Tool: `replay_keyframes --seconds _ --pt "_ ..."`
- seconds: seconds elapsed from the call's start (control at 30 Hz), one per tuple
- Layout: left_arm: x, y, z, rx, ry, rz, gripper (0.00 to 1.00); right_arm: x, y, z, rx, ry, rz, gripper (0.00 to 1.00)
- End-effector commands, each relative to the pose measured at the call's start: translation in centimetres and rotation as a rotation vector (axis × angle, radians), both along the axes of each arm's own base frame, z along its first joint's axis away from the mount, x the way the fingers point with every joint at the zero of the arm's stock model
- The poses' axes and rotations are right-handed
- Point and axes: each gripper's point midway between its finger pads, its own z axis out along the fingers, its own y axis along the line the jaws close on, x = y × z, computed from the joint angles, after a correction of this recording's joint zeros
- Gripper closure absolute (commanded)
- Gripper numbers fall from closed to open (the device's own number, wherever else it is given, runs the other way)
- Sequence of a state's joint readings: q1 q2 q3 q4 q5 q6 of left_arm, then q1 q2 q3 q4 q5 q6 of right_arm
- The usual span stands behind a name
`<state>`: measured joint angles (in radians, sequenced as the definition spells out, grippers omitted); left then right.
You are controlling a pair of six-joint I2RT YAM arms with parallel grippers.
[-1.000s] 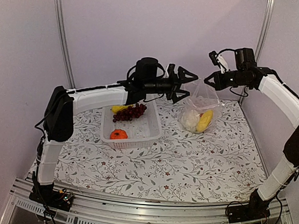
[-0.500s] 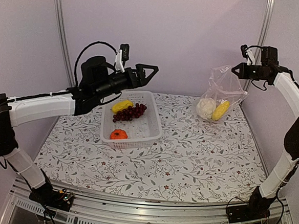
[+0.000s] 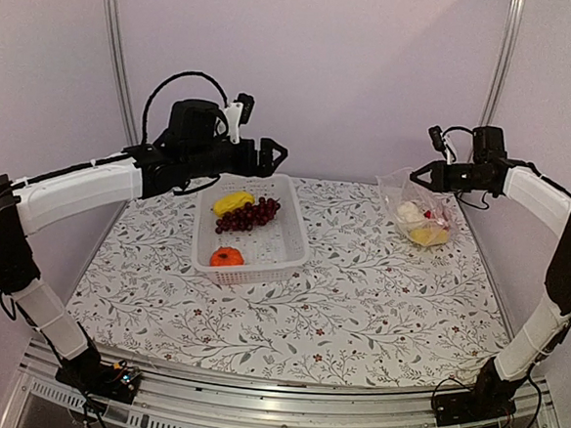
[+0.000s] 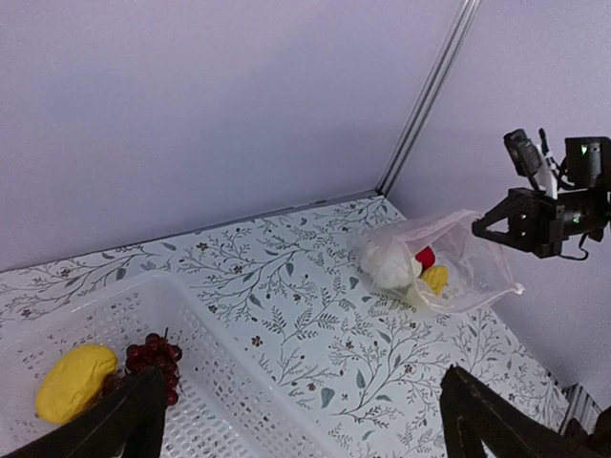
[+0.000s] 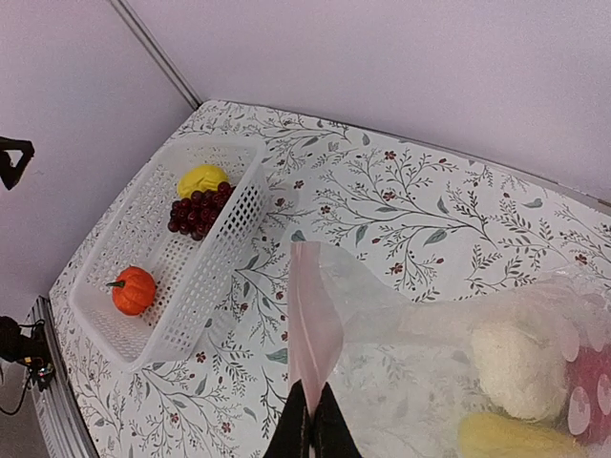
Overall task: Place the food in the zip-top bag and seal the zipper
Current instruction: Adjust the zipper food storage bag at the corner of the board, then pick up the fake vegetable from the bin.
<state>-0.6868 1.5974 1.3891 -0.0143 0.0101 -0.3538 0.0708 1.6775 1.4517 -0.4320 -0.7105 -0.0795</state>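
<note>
The orange pumpkin (image 3: 227, 257) lies alone below and back of my left gripper. My left gripper draws back, tips down and lowers its open fingers around it next.
The clear zip-top bag (image 3: 421, 212) rests on the table at the far right, holding the white cauliflower (image 3: 409, 213), the yellow corn (image 3: 427, 236) and the red pepper (image 3: 441, 223). My right gripper (image 3: 418, 174) is shut on the bag's mouth edge, pinching the pinkish zipper (image 5: 313, 320) between its fingertips (image 5: 312, 425). My left gripper (image 3: 270, 157) hangs open and empty over the far end of the white basket (image 3: 293, 246). In the basket lie the yellow lemon (image 3: 230, 202), dark red grapes (image 3: 250, 214) and orange pumpkin (image 3: 227, 257).
The basket's slotted wall (image 5: 215, 253) stands left of the bag, with flowered tablecloth (image 3: 358, 297) between and in front of them. The back wall and a metal corner post (image 3: 500, 62) rise close behind the bag.
The left arm drew back from the bag to above the basket. The right gripper lifted the bag rightward, then lowered it onto the table; a red pepper now shows inside.
</note>
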Motion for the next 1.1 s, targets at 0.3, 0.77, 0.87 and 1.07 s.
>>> replay_keyframes --seconds 0.3,0.77,0.87,1.07 --pt "1.5 6.0 -10.7 0.661 0.129 0.257 0.02 -3.6 1.8 1.8 0.039 -0.11 0.171 1.0" --pt "-4.5 4.1 -19.5 0.71 0.583 -0.024 0.18 -4.6 2.4 1.0 0.059 -0.101 0.227 1.0" --pt "-4.9 5.1 -20.6 0.733 0.615 -0.006 0.19 -4.6 2.5 0.7 0.065 -0.093 0.233 1.0" --pt "-5.1 6.6 -23.3 0.772 0.676 -0.018 0.19 -4.6 2.6 0.5 0.067 -0.084 0.237 1.0"
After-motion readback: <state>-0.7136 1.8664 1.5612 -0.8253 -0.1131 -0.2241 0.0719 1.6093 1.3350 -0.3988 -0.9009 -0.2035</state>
